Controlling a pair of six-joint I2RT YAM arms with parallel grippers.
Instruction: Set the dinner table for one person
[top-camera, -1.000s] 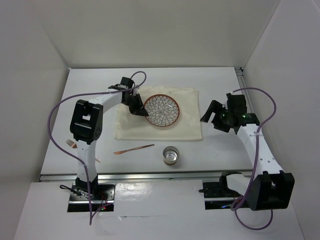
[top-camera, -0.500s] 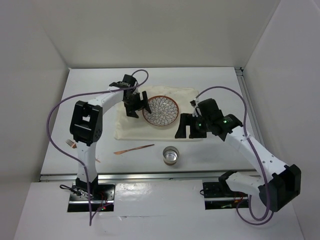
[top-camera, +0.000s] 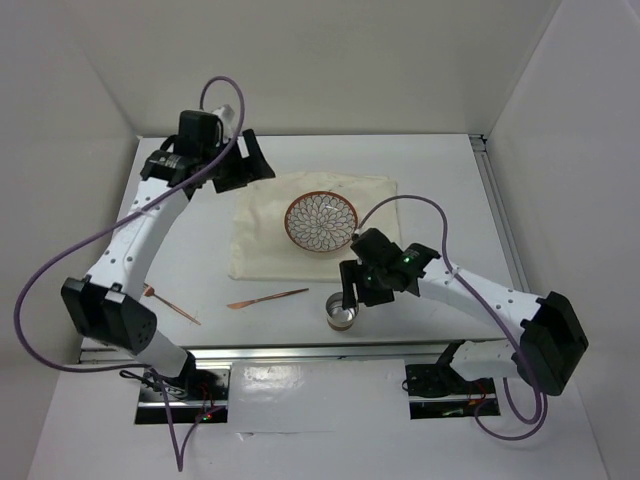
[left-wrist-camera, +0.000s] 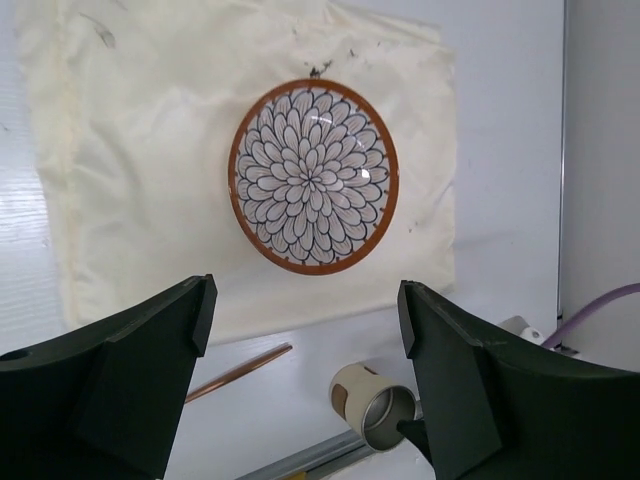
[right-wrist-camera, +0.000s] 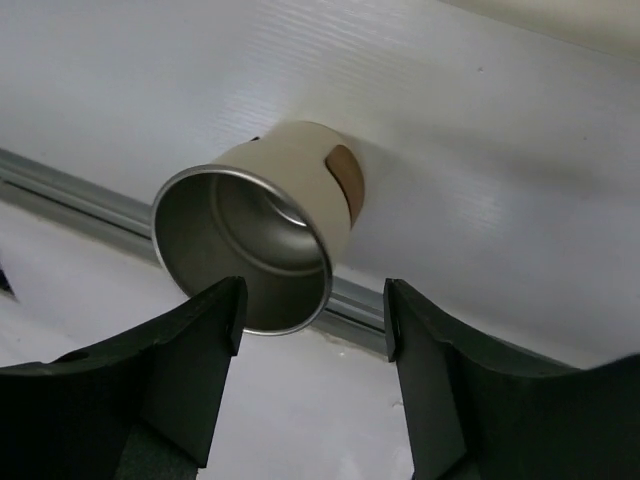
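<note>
My left gripper moves back and down onto the fork's handle just behind the head (top-camera: 160, 298) next, because the fork still lies away from the placemat (top-camera: 260, 245).
On the white dinner table (top-camera: 200, 235) lies a cream placemat (top-camera: 260, 245) with a flower-patterned, orange-rimmed plate (top-camera: 322, 221) on it. My left gripper (top-camera: 243, 163) hangs open, high over the table's back left, well clear of the plate (left-wrist-camera: 313, 175); nothing is between its fingers (left-wrist-camera: 150, 380). A cream metal cup (top-camera: 341, 312) stands near the front edge. Just above the cup (right-wrist-camera: 255, 235) hovers my right gripper (right-wrist-camera: 312, 300), open, its left finger over the rim, gripping nothing. A copper utensil (top-camera: 267, 298) lies left of the cup.
A copper-handled fork (top-camera: 168, 303) lies on the table at the front left, beside the left arm's lower link. A metal rail (right-wrist-camera: 90, 215) runs along the table's near edge just past the cup. White walls close in the back and both sides.
The left gripper let go of the plate, opened, and pulled up and back to the left. The right arm swung left and forward, from the placemat's right side to over the cup.
</note>
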